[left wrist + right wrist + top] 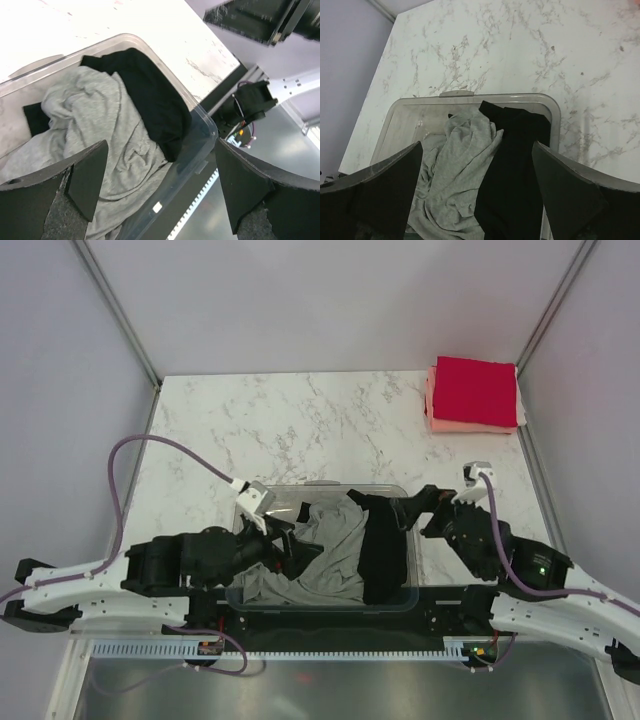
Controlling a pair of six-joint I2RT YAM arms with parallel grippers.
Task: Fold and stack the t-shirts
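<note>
My right gripper comes down toward the left in the top view next, past the black t-shirt, onto the heather-grey t-shirt (330, 552) that lies over it.
A crumpled heather-grey t-shirt (330, 552) and a black t-shirt (382, 550) lie together inside the clear plastic bin (330, 484) at the near middle of the table. The black one lies along the bin's right side. A folded red t-shirt (474, 390) rests on a folded salmon-pink one (450, 424) at the back right corner. My left gripper (161, 152) hovers open above the grey t-shirt (95, 125) and black t-shirt (150, 100), holding nothing. My right gripper (476, 150) also stands open and empty over the grey t-shirt (455, 170) and black t-shirt (515, 170).
The bin's rim (202, 145) and right wall (555, 120) ring the cloth. White marble tabletop (300, 430) stretches behind the bin. Grey walls and metal posts (120, 310) bound the table. A slotted cable strip (300, 648) runs along the near edge.
</note>
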